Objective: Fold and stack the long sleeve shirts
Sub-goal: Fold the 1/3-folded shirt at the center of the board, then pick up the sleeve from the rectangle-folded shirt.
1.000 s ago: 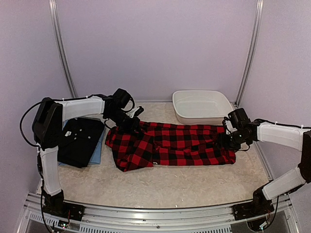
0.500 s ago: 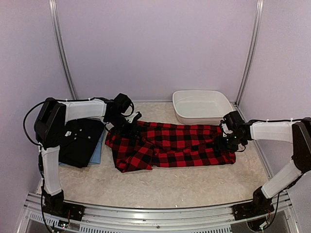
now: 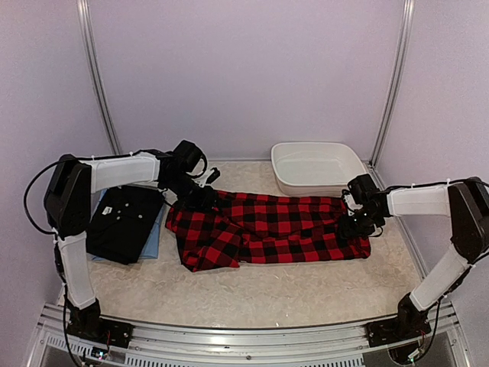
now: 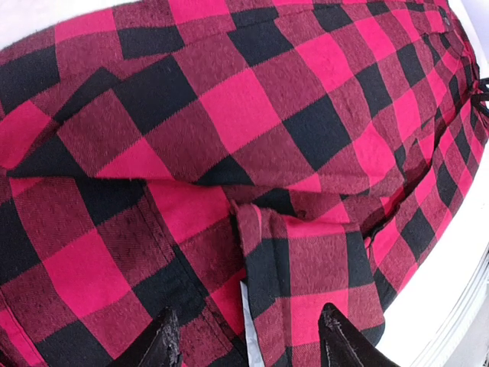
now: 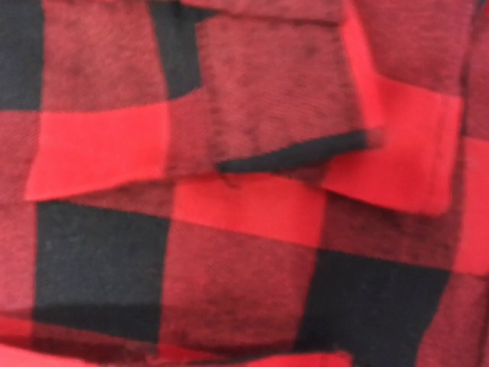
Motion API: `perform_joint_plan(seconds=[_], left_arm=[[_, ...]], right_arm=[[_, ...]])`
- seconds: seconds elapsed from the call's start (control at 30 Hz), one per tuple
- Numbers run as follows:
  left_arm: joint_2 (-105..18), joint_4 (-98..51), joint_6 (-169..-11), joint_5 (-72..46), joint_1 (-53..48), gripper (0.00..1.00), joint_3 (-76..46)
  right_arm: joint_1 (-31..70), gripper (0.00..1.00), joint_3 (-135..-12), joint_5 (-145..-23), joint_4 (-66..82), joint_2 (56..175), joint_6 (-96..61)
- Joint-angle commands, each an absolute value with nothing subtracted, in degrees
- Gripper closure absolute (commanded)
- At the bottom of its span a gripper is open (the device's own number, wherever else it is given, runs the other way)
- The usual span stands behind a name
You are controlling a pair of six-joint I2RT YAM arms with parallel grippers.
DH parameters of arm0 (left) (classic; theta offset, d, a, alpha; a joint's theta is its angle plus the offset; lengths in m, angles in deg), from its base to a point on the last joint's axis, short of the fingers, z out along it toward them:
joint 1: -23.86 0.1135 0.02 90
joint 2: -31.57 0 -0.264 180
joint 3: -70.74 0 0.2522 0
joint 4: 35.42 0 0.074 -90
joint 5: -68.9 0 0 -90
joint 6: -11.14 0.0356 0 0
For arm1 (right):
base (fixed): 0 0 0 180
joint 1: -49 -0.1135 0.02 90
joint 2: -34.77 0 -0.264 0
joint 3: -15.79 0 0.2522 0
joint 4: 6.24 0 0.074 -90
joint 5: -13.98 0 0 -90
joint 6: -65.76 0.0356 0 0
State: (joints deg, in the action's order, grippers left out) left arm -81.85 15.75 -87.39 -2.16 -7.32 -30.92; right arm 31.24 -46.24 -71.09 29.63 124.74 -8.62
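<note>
The near end of the folded flap reaches past the flannel shirt's long near edge, so next I should move my left gripper back, then down onto it.
The red-and-black checked flannel shirt lies spread lengthwise across the middle of the table. My left gripper hovers over its upper left end. In the left wrist view this gripper is open, with the checked cloth and a folded flap below the two fingertips. My right gripper presses low on the shirt's right end. The right wrist view shows only checked cloth up close, and no fingers. A folded black shirt rests on a light blue one at the left.
A white oval basin stands at the back right, just behind the flannel's right half. Frame posts rise at both back corners. The metal rail with both arm bases runs along the near edge.
My left gripper has opened and let go of the flannel's upper left edge. The right gripper has shifted slightly left onto the shirt's right end.
</note>
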Motion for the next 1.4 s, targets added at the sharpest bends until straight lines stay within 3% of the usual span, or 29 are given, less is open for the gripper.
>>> perform_joint_plan(seconds=[0.0,0.27,0.47,0.83,1.17,1.37], left_arm=[[-75.49,13.94,-87.33,-1.32,-9.28,0.41,-25.58],[-64.31,13.87,-89.63,-8.65,-18.99,0.34,-12.7],[-63.57,12.69,-91.29,-8.76,-19.12,0.33,-9.86],[-63.6,12.97,-93.89,-9.44,-19.06,0.47,-4.27],[-63.3,9.3,-94.65,-8.08,-18.73,0.52,-0.34],[-63.76,5.84,-93.6,-1.96,-17.63,0.64,-0.03]], right_arm=[[31.81,0.43,-47.37,-75.68,27.08,123.74,-12.02],[25.21,0.43,-47.01,-78.97,25.14,118.9,-11.84],[21.8,0.43,-46.75,-81.05,22.67,120.74,-10.07],[19.13,0.45,-44.75,-81.68,20.4,122.17,-8.36],[18.6,0.46,-44.47,-82.05,19.76,124.7,-8.33],[18.24,0.47,-43.82,-82.35,19.31,125.68,-7.81]])
